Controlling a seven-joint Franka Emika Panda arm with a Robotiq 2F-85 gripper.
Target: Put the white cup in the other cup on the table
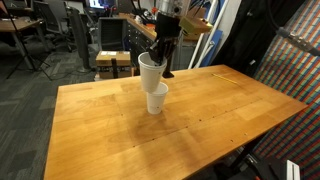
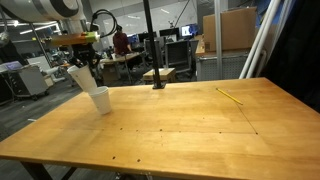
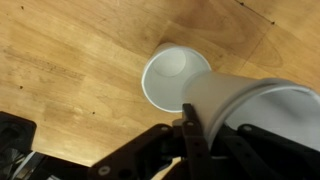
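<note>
My gripper centers the held cup's base over the standing cup's opening (image 2: pixel 101 91) (image 3: pixel 173 77) next, then lowers and releases the held cup's rim. That opening lies below my gripper, beside that base.
My gripper (image 1: pixel 158 60) is shut on the rim of a plain white cup (image 1: pixel 149 72) and holds it tilted just above the other white cup (image 1: pixel 157 99), which stands upright on the wooden table (image 1: pixel 200 110). In an exterior view the held cup (image 2: pixel 82 77) leans over the standing cup (image 2: pixel 100 100) near the table's far left. In the wrist view the held cup (image 3: pixel 240 100) fills the right side, its base over the rim of the open standing cup (image 3: pixel 172 78), with a black finger (image 3: pixel 190 135) pressed against its wall.
A thin yellow stick (image 2: pixel 230 96) lies on the table far from the cups. A black pole with a base (image 2: pixel 157 84) stands at the table's back edge. Office chairs (image 1: pixel 60 30) and desks sit beyond the table.
</note>
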